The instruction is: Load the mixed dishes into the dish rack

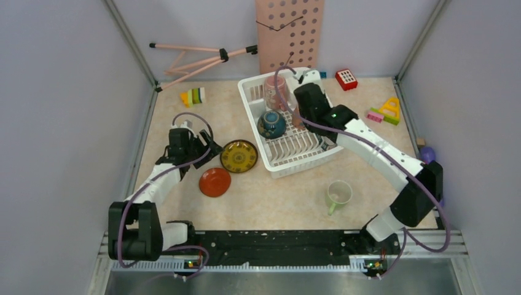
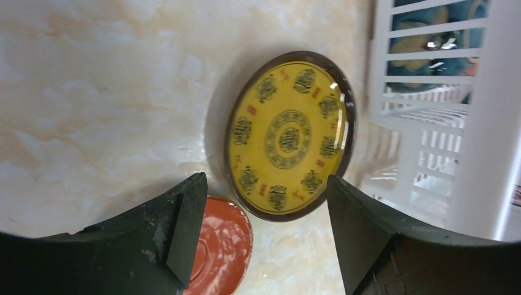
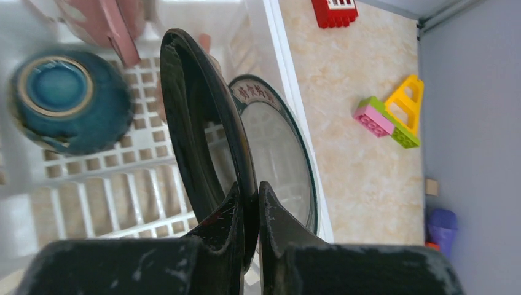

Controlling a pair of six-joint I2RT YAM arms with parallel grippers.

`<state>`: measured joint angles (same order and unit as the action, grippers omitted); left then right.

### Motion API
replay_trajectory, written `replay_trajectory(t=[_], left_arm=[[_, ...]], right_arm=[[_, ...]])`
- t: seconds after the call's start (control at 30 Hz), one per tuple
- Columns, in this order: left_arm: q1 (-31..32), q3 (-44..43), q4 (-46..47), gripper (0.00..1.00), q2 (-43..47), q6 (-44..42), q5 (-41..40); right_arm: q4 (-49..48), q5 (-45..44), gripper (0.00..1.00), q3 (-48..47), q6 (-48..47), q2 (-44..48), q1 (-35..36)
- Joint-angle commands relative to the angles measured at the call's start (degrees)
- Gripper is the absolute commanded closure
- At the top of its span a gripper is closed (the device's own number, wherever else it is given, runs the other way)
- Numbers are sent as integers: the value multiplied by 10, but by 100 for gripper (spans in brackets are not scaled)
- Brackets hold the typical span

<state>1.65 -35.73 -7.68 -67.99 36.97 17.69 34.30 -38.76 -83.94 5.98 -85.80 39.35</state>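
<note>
The black plate still hangs above the rack's tines, so my right gripper will go down into the rack to the slot (image 1: 317,145) beside the lettered plate and let go of the black plate.
The white dish rack (image 1: 296,168) holds a pink mug (image 1: 274,92) and a blue-outside bowl (image 1: 271,124). My right gripper (image 3: 249,187) is inside it, shut on the rim of a black plate (image 3: 196,123) held upright on edge. A plate with a lettered rim (image 3: 279,153) stands right behind it. On the table left of the rack lie a yellow patterned plate (image 2: 289,135) and an orange-red saucer (image 2: 224,246). My left gripper (image 2: 264,181) hangs open above the yellow plate, holding nothing. A pale green mug (image 1: 338,194) sits in front of the rack.
A pink pegboard (image 1: 289,34) leans on the back wall, with a folded pink tripod (image 1: 196,58) to its left. Toy blocks (image 1: 386,112) lie right of the rack, others (image 1: 193,96) at back left. A purple bottle (image 1: 427,153) lies along the right wall.
</note>
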Motion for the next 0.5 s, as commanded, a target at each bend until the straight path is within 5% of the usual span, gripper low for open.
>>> replay_trajectory(t=[0.0, 0.47], left_arm=[[3, -33, -9, 25, -42, -22, -44], [14, -114, -25, 27, -169, -72, -37]], right_arm=[[42, -84, 100, -43, -38, -47, 12], [77, -116, 100, -40, -95, -122, 12]])
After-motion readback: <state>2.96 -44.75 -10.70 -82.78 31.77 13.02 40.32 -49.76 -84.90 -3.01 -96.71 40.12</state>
